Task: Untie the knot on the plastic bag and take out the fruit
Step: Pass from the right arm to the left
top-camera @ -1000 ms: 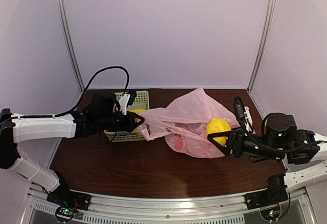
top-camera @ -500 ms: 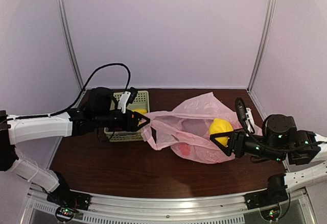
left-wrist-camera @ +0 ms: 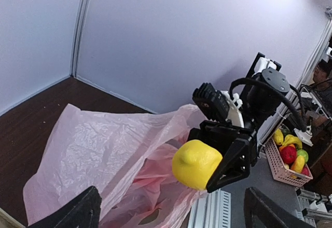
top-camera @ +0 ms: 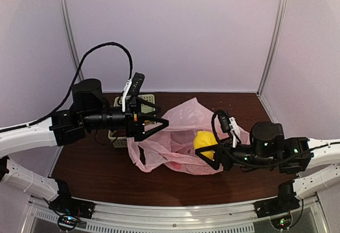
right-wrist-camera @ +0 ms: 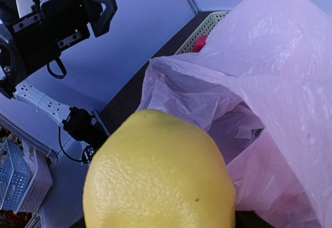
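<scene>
I will move my left gripper across the bag next and close it on the exposed side of the yellow fruit (top-camera: 203, 139), which sticks out of my right gripper's fingers.
The pink plastic bag (top-camera: 159, 148) lies slumped mid-table with its mouth open; it also shows in the left wrist view (left-wrist-camera: 93, 145) and the right wrist view (right-wrist-camera: 270, 82). My right gripper (top-camera: 208, 149) is shut on a yellow fruit (top-camera: 203, 139) and holds it just above the bag's right side. The same fruit (left-wrist-camera: 196, 163) faces the left wrist camera and fills the right wrist view (right-wrist-camera: 161, 178). My left gripper (top-camera: 154, 119) hangs open over the bag's left part and holds nothing. Its fingers (left-wrist-camera: 78, 215) frame the bag. A reddish shape (top-camera: 174, 164) shows through the film.
A pale green slotted basket (top-camera: 120, 139) stands at the back left, mostly under my left arm; its rim (right-wrist-camera: 210, 25) and a red fruit (right-wrist-camera: 201, 42) inside it show in the right wrist view. Walls close the back and both sides.
My left gripper opened, let go of the bag's edge, then rose and moved right. The bag slumped down. My right gripper carried the yellow fruit leftward.
</scene>
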### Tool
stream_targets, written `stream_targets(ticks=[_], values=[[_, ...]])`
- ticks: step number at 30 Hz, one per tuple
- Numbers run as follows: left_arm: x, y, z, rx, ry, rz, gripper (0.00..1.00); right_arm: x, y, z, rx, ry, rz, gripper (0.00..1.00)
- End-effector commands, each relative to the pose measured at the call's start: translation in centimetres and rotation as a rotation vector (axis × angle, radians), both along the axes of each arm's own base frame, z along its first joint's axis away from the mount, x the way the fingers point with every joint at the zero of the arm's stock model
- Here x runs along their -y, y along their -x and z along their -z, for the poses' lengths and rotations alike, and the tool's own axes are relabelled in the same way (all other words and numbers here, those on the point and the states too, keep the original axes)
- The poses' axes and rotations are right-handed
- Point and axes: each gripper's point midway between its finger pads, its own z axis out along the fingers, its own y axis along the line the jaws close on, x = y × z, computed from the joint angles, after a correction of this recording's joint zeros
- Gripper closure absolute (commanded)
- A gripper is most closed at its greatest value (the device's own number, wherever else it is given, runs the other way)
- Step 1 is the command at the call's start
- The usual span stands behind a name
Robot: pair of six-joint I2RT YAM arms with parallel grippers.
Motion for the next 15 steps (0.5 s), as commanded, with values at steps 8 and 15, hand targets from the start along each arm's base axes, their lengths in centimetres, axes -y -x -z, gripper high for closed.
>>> stream_targets(ticks=[8,15], values=[[5.0,3.0,0.9,-0.438,0.113,0.161,0.04,-2.5,0.0,-1.3,0.073,-0.003,-0.071,0.38],[7.0,3.6,3.4,-0.516,0.059,0.17,0.23,-4.1,-0.1,-1.0,0.086,0.022,-0.101,0.38]])
